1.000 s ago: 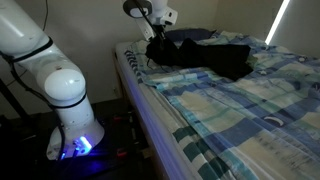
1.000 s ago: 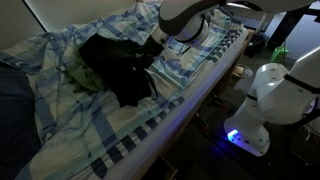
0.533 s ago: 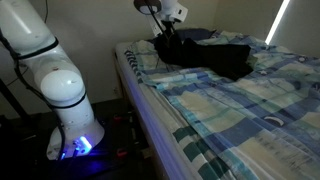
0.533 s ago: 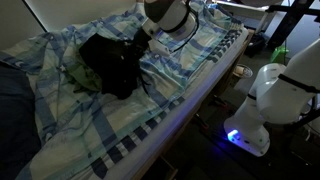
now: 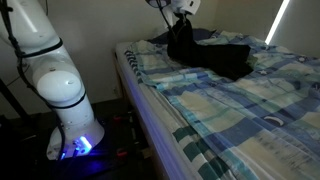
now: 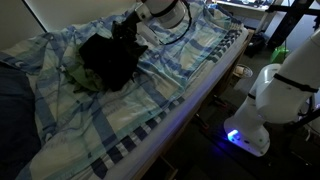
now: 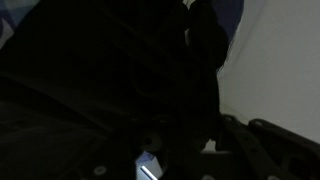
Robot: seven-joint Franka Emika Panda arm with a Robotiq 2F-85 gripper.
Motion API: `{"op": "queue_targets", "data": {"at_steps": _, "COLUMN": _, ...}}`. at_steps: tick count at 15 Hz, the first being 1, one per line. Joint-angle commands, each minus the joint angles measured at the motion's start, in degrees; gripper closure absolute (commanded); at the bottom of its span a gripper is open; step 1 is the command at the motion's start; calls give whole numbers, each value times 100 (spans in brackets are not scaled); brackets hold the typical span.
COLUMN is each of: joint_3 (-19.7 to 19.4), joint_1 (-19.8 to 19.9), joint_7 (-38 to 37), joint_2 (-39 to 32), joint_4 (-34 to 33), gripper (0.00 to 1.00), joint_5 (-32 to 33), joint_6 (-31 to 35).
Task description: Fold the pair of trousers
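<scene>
Next, my gripper carries the trousers' raised fold outward and down onto the outspread part of the trousers [image 5: 226, 56] to let it go, since it still hangs beside that part.
The pair of trousers [image 5: 226, 56] is a rumpled black garment lying at the far end of the bed. It also shows in an exterior view [image 6: 104, 63]. My gripper [image 5: 183, 17] is above its near edge and shut on a fold of the black cloth, which hangs from the jaws as a raised peak. In an exterior view the gripper [image 6: 134, 22] is over the right side of the trousers. The wrist view is almost filled by the dark cloth [image 7: 100, 70], and the fingertips are hard to make out there.
The blue-white-green plaid bedsheet [image 5: 235, 112] covers the bed [image 6: 150, 105]. A dark blue pillow [image 6: 12, 100] lies at one end. A green piece of cloth [image 6: 82, 80] lies beside the trousers. The robot base [image 5: 66, 90] stands beside the bed's edge.
The gripper has risen and moved across the trousers, pulling a fold of the black cloth up and over with it.
</scene>
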State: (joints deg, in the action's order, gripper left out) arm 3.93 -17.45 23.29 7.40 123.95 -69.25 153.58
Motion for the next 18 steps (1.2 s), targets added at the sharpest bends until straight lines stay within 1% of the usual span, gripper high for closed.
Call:
{"op": "queue_targets", "data": {"at_steps": 1, "joint_3": -19, "joint_1": -2, "joint_7": 71, "joint_2": -388, "joint_4": -636, "gripper": 95, "joint_5": -182, "joint_6": 300}}
{"op": "queue_targets", "data": {"at_steps": 3, "joint_3": -24, "joint_1": 14, "joint_7": -47, "joint_2": -513, "joint_4": -825, "gripper": 95, "joint_5": 18, "joint_6": 348}}
{"op": "queue_targets", "data": {"at_steps": 4, "joint_3": -27, "joint_1": 6, "joint_7": 17, "joint_2": -507, "joint_4": -848, "gripper": 95, "joint_5": 52, "joint_6": 324}}
{"op": "queue_targets", "data": {"at_steps": 6, "joint_3": -34, "joint_1": -1, "joint_7": 1, "joint_2": -420, "joint_4": -644, "gripper": 95, "joint_5": 68, "joint_6": 212}}
{"op": "queue_targets", "data": {"at_steps": 7, "joint_3": -34, "joint_1": -3, "joint_7": 1, "joint_2": -435, "joint_4": -650, "gripper": 80, "joint_5": 73, "joint_6": 212}}
{"op": "queue_targets", "data": {"at_steps": 11, "joint_3": -33, "joint_1": -6, "joint_7": 1, "joint_2": -458, "joint_4": -616, "gripper": 80, "joint_5": 73, "joint_6": 212}}
{"op": "queue_targets", "data": {"at_steps": 12, "joint_3": -33, "joint_1": -6, "joint_7": 1, "joint_2": -459, "joint_4": -616, "gripper": 95, "joint_5": 73, "joint_6": 211}}
{"op": "queue_targets", "data": {"at_steps": 14, "joint_3": -47, "joint_1": 1, "joint_7": -5, "joint_2": -666, "joint_4": -808, "gripper": 95, "joint_5": -79, "joint_6": 266}}
{"op": "queue_targets", "data": {"at_steps": 18, "joint_3": -95, "joint_1": 25, "joint_7": -29, "joint_2": -1334, "joint_4": -1574, "gripper": 95, "joint_5": -527, "joint_6": 505}}
